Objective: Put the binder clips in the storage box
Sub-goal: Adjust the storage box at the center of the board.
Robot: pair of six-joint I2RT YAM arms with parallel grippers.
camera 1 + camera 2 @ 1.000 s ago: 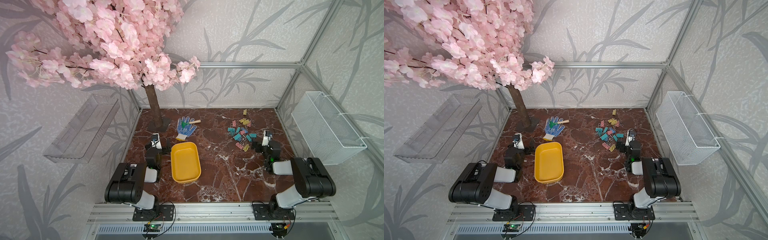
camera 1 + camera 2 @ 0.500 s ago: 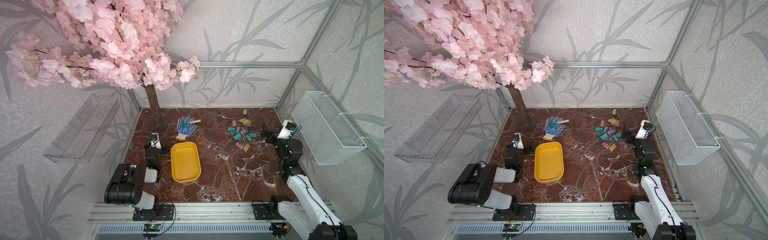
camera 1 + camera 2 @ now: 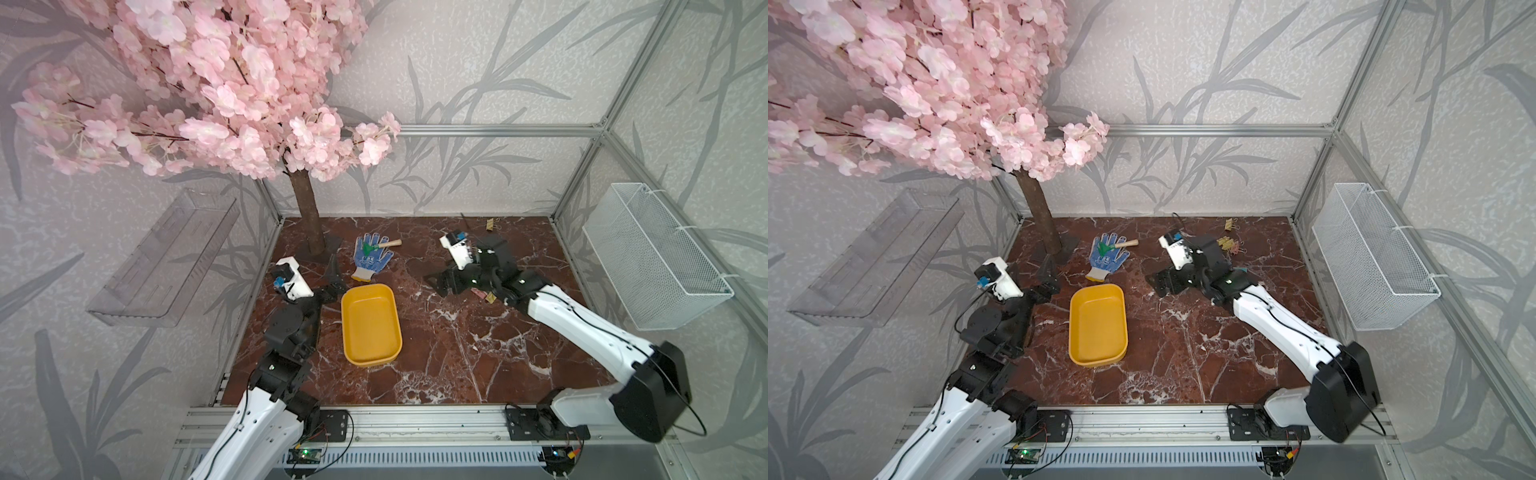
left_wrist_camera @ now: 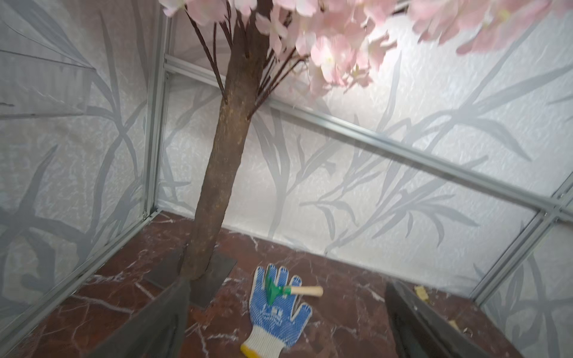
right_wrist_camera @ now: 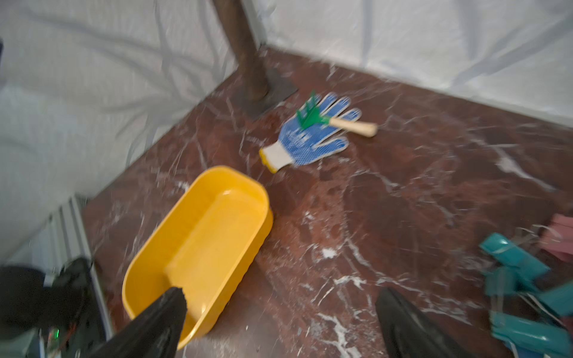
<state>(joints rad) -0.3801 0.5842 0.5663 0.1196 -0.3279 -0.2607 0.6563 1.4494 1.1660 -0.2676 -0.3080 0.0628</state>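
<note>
My right gripper swings and lowers onto the box's far rim point(image 3: 371, 285) point(image 5: 246, 178) next, below it toward my left gripper, since the box lies apart from the clips.
The storage box point(image 3: 370, 324) is an empty yellow tray lying mid-table, seen in both top views point(image 3: 1098, 324) and in the right wrist view point(image 5: 198, 241). Binder clips lie to its right; my right arm hides most of them. A few yellow and pink binder clips point(image 3: 1227, 243) show behind the arm, and teal ones point(image 5: 511, 257) show in the right wrist view. My right gripper point(image 3: 434, 284) point(image 5: 280, 294) hangs open and empty between the clips and the box. My left gripper point(image 3: 334, 276) point(image 4: 286, 286) is open and empty beside the box's far left corner.
A blue dotted glove point(image 3: 370, 257) with a small green rake point(image 3: 380, 246) on it lies behind the box. The tree trunk point(image 3: 307, 220) stands at the back left. A white wire basket point(image 3: 652, 257) hangs on the right wall, a clear shelf point(image 3: 166, 257) on the left.
My right arm has unfolded and swung left from the right wall over the clip pile, its gripper now facing the box. My left arm has lifted and reached forward a little.
</note>
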